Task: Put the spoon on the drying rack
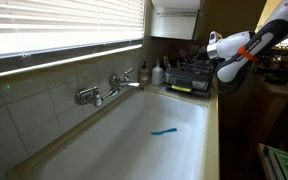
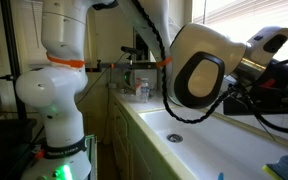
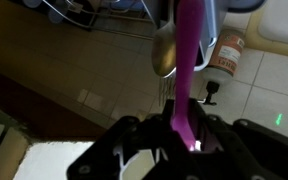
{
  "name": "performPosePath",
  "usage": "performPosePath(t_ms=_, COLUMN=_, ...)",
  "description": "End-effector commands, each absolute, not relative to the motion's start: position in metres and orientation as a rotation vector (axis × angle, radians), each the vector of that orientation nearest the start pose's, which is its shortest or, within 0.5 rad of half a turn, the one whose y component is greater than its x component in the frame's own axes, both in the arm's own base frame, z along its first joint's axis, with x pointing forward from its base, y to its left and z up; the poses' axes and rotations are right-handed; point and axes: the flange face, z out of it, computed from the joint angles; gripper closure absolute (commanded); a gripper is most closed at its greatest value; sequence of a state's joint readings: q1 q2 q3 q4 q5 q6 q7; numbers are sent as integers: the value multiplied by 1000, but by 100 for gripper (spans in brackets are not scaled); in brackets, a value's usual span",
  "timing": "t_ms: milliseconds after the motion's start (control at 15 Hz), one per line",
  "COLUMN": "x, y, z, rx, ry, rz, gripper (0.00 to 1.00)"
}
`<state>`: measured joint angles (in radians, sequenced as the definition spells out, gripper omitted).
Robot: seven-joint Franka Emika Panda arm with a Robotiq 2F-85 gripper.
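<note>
My gripper goes down toward the grey holder by the shiny metal spoon (image 3: 210, 22) next and lets go of the spoon there, since the purple spoon's long part already points that way.
The purple plastic spoon (image 3: 189, 60) is gripped between my gripper's fingers (image 3: 184, 132) in the wrist view, its long part sticking out away from the jaws. The gripper is shut on it. In an exterior view the arm's end (image 1: 214, 45) hangs above the dark wire drying rack (image 1: 189, 76) with its yellow-green base edge, at the far end of the sink. The rack's wires also show at the top of the wrist view (image 3: 94, 15). The spoon itself can be made out in one exterior view, purple against the dark rack.
A white sink basin (image 1: 134, 140) holds a slim teal utensil (image 1: 164, 131). A chrome faucet (image 1: 109, 90) is on the tiled wall. Bottles (image 1: 159, 72) stand beside the rack. A shiny metal piece (image 3: 164, 50) and a brown-labelled bottle (image 3: 227, 50) lie beyond the spoon.
</note>
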<state>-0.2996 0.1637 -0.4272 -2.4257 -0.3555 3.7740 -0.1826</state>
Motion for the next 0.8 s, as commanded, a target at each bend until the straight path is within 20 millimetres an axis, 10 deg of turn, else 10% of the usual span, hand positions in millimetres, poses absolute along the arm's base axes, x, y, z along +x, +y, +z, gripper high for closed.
performPosePath(t_ms=0, x=432, y=-330, z=382, rx=2249, ry=-111, rz=1337, gripper=95)
performPosePath(t_ms=733, x=439, y=-335, z=368, rx=2264, ry=-135, rz=1357, gripper=95)
